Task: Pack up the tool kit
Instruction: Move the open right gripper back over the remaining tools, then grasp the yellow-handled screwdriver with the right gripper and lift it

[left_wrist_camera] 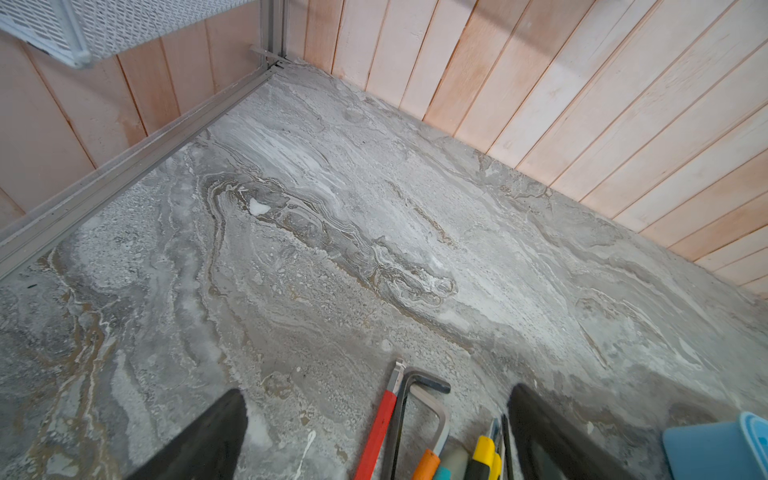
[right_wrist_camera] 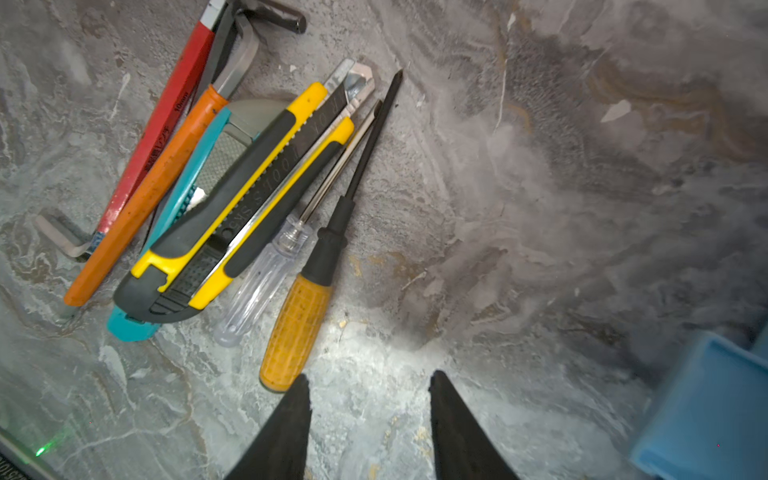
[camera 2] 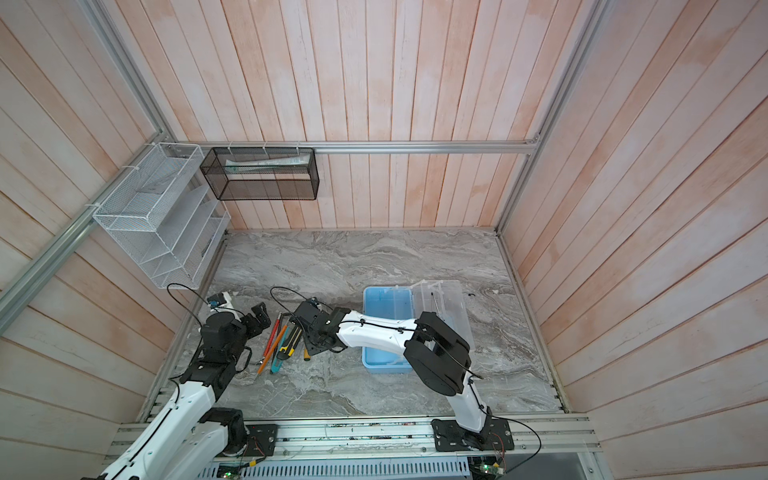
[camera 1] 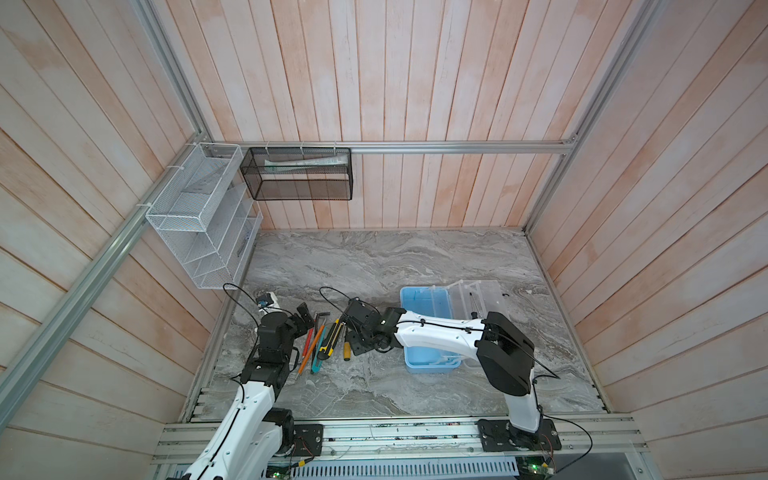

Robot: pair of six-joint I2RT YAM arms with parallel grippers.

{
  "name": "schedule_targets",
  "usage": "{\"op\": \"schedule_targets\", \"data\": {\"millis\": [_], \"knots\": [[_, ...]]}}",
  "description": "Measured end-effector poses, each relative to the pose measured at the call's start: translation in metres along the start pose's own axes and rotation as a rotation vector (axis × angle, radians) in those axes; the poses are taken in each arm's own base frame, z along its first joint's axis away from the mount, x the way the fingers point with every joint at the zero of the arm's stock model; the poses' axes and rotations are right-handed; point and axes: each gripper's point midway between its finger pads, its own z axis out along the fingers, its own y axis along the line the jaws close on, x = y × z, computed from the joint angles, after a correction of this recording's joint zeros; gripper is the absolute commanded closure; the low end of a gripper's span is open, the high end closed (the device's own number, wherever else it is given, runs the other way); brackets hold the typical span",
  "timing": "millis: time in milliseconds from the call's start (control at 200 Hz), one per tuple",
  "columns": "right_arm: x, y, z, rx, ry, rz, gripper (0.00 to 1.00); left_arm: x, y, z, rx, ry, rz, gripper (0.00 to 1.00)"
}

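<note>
The yellow screwdriver handle is outside my open fingers, so I will next move my right gripper toward the tools and down onto the handle [camera 1: 347, 345] [right_wrist_camera: 314, 291] beside its black collar.
The tool kit's light-blue case [camera 1: 428, 353] lies open on the marble at the right in both top views, its clear lid [camera 1: 478, 299] folded back. Left of it the loose tools lie side by side: red hex key, orange hex key, teal cutter [right_wrist_camera: 187, 187], yellow-black cutter [right_wrist_camera: 232, 216], clear-handled screwdriver [right_wrist_camera: 262, 286], yellow-handled screwdriver [right_wrist_camera: 297, 328] and a black hex key [right_wrist_camera: 249, 45]. My right gripper [right_wrist_camera: 370, 378] hovers open and empty, one fingertip beside the yellow handle's end. My left gripper [left_wrist_camera: 376, 392] stands wide open over the hex key tips, holding nothing.
A white wire-mesh rack [camera 1: 199, 216] hangs on the left wall and a black mesh basket [camera 1: 297, 174] on the back rail. Wooden walls close three sides. The aluminium base rail [camera 1: 395, 436] runs along the front. My right arm [camera 1: 436, 332] crosses over the case.
</note>
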Motion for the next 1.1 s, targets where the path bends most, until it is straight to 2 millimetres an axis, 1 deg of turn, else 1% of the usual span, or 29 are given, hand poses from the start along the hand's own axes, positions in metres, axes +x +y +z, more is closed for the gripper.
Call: {"op": "schedule_targets", "data": {"millis": [310,485,605,725,825,970,1100], "knots": [[-0.008,0.023,0.029,-0.043,0.021,0.001,0.52,-0.001,0.000,-0.001,0.002,-0.005,-0.002,0.00],[-0.010,0.027,0.044,-0.023,0.045,-0.003,0.52,-0.001,0.000,-0.001,0.001,-0.005,-0.001,0.00],[-0.010,0.026,0.042,-0.008,0.055,-0.006,0.53,-0.001,0.000,-0.001,0.002,-0.006,-0.001,0.00],[-0.005,0.018,0.042,0.030,0.072,-0.010,0.56,-0.001,0.000,-0.001,0.002,-0.007,-0.002,0.00],[-0.003,0.015,0.041,0.044,0.073,-0.009,0.57,-0.002,0.000,-0.002,0.005,-0.012,-0.003,0.00],[0.005,0.007,0.037,0.069,0.082,-0.002,0.57,-0.004,-0.001,-0.004,0.009,-0.022,-0.005,0.01],[0.006,0.007,0.036,0.061,0.072,-0.001,0.57,-0.004,-0.001,-0.005,0.010,-0.023,-0.005,0.00]]}}
